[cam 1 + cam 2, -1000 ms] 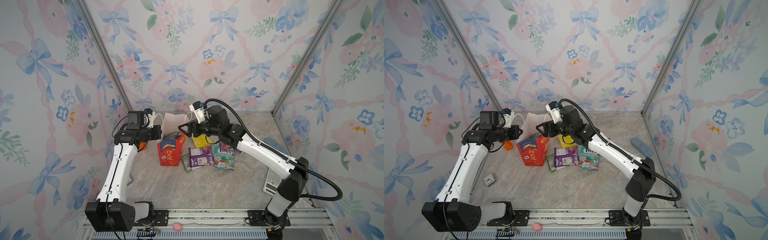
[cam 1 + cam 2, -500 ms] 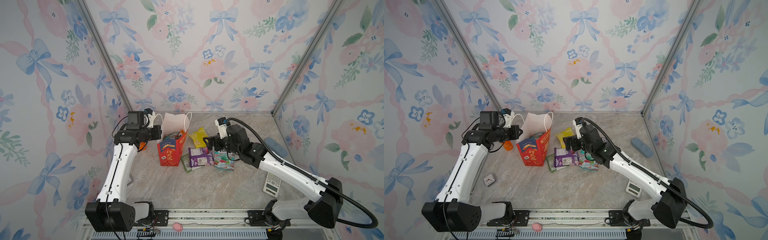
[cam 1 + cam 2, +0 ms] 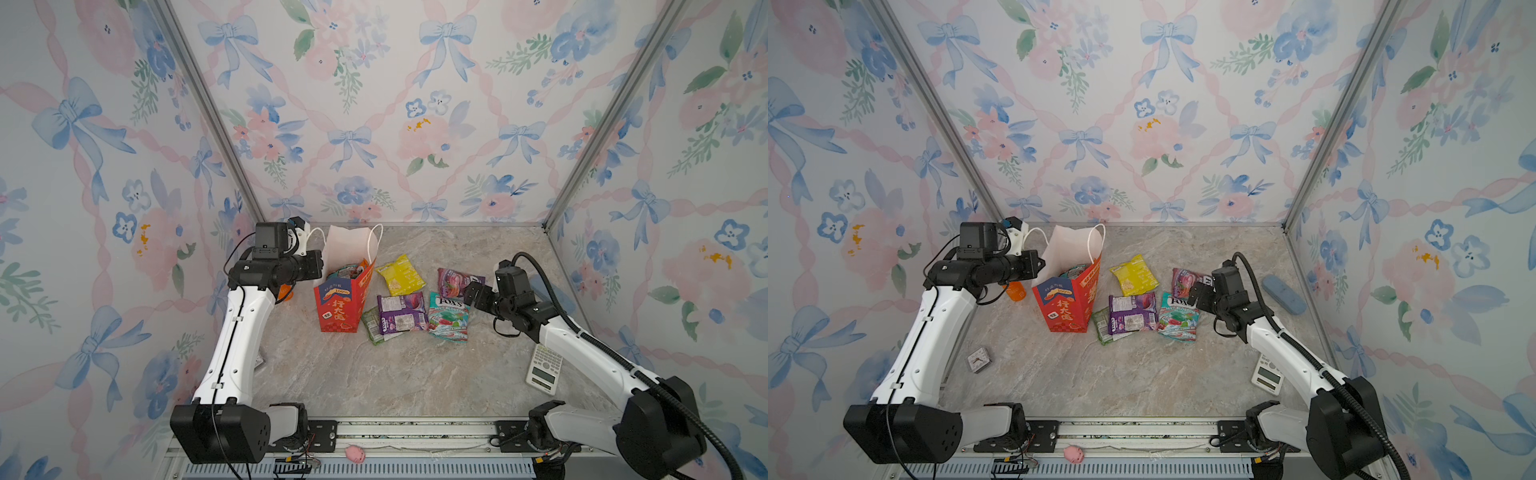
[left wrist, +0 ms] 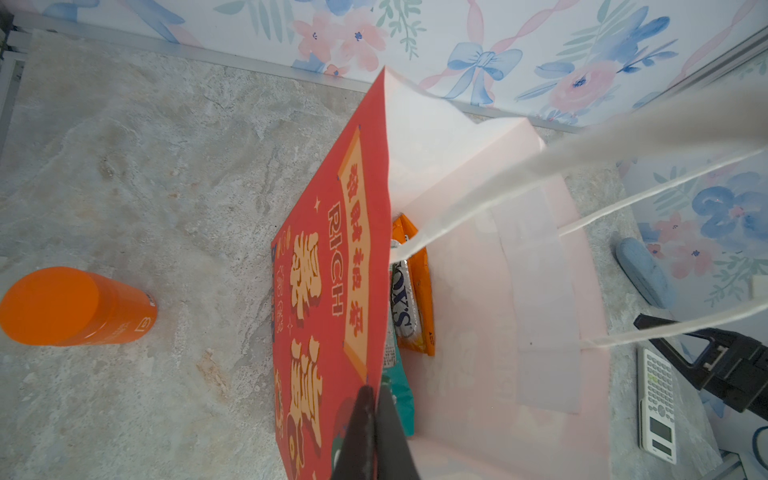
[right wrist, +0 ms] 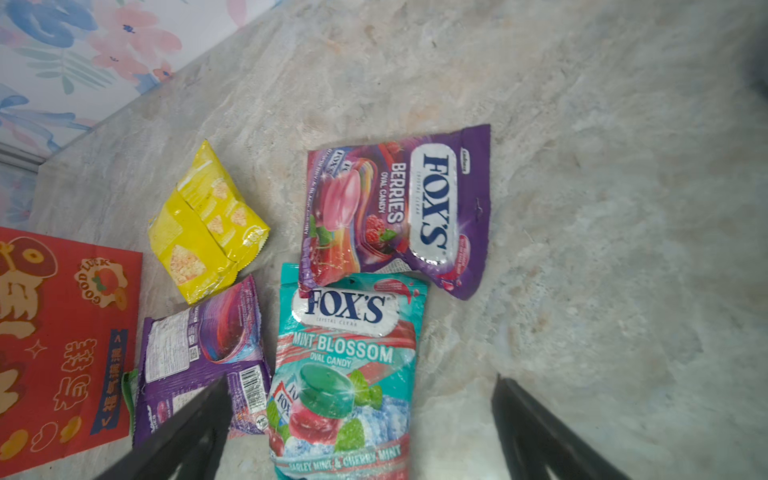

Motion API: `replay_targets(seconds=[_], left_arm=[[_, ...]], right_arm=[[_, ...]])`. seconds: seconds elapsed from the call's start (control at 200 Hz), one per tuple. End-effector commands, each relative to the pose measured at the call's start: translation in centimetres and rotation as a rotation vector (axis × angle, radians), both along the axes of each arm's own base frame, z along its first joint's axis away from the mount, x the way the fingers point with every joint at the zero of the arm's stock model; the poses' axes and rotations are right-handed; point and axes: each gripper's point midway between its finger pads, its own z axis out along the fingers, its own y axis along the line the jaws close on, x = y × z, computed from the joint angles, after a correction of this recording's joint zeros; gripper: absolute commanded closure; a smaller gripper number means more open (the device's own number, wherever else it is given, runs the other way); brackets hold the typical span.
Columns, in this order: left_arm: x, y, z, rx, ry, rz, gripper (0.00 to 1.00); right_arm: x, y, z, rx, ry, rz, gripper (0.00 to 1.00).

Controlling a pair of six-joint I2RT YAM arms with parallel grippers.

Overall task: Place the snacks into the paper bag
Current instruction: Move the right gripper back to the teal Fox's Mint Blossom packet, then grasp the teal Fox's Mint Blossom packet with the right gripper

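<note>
Only bare floor borders the mint packet's long edge [image 3: 466,324] farthest from the bag [image 3: 338,307], so next I should move my right gripper down onto that edge and close on it.
The red paper bag [image 3: 338,307] stands upright with its mouth open. My left gripper [image 4: 374,392] is shut on its near rim. An orange snack [image 4: 417,291] and a teal one [image 4: 399,399] lie inside. To the bag's right, flat on the floor, are a yellow packet [image 5: 205,226], a purple FOX'S berries packet [image 5: 399,208], a teal FOX'S mint packet [image 5: 345,365] and a purple packet [image 5: 203,353] over a green one [image 3: 372,326]. My right gripper [image 5: 361,380] hangs open and empty just above the mint packet's lower end, at the pile's right edge [image 3: 473,291].
An orange bottle [image 4: 70,307] stands left of the bag, behind my left arm. A white calculator [image 3: 544,368] lies under my right forearm, and a blue case [image 3: 1283,293] sits by the right wall. A small square object [image 3: 978,359] rests near the left arm.
My right gripper has drawn back from the bag's mouth to the right, over the loose packets, and its jaws have opened wider. The left arm and bag have not moved.
</note>
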Motion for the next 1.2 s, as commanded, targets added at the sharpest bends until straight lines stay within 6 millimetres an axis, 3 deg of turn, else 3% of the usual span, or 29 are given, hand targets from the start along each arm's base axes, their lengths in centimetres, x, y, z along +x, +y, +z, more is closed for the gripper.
replay_targets(seconds=[0.0,0.22,0.44,1.09,1.19], left_arm=[[-0.2,-0.1,0.6,-0.005,-0.02,-0.001,1.0],[-0.1,-0.1,0.5,-0.004,-0.019,-0.002,1.0],[-0.2,-0.1,0.3,-0.008,-0.012,-0.001,1.0],[-0.7,-0.2,0.5,-0.012,-0.02,-0.005,1.0],[-0.8,-0.3,0.7,-0.012,-0.025,-0.006,1.0]], right_arm=[[-0.4,0.5,-1.8,0.115,0.059,-0.018,0.02],[-1.2,1.4,-5.0,0.186,0.138,-0.017,0.17],[-2.4,1.6,-7.1,0.201,0.206,-0.023,0.23],[-2.4,4.6,-9.9,0.208,0.26,0.038,0.42],[-2.4,5.0,-10.3,0.215,0.265,0.043,0.5]])
